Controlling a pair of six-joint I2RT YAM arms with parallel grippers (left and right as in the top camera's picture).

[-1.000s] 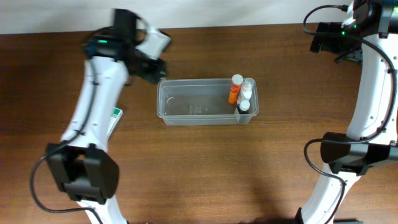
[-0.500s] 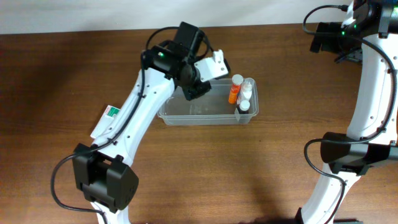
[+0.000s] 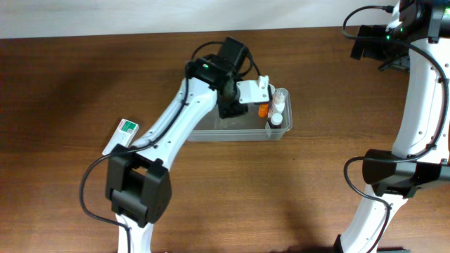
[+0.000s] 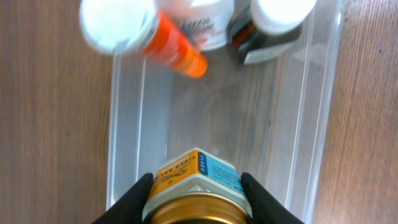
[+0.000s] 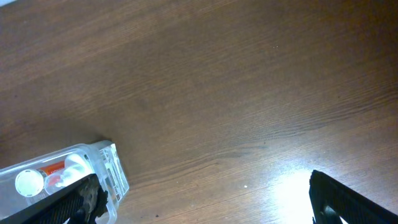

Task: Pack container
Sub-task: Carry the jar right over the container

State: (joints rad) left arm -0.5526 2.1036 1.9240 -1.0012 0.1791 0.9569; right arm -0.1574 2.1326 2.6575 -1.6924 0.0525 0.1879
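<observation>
The bare bottom of the container lies below, beside the orange bottle. My left gripper will go down to its right in the overhead view and release the jar (image 4: 196,185) there.
The container (image 3: 204,131) is a clear plastic bin at mid-table. An orange bottle (image 3: 263,109) and white-capped bottles (image 3: 279,107) stand in its right end. My left gripper (image 3: 244,95) hovers over the bin's middle, shut on a jar. In the left wrist view the jar (image 4: 196,185) has a gold lid and an orange and blue label. It sits between my black fingers (image 4: 196,199), above the container's bare floor (image 4: 249,118). The orange bottle (image 4: 146,34) lies ahead. My right gripper (image 3: 369,42) is open and empty, far back right. Its wrist view (image 5: 205,205) shows the container's end (image 5: 106,168).
A small white-and-green box (image 3: 121,135) lies on the wooden table left of the container, beside my left arm. My right arm's base (image 3: 394,176) stands at the front edge.
My left arm has swung from the back left to over the container's middle, carrying the jar. The right arm has not moved.
</observation>
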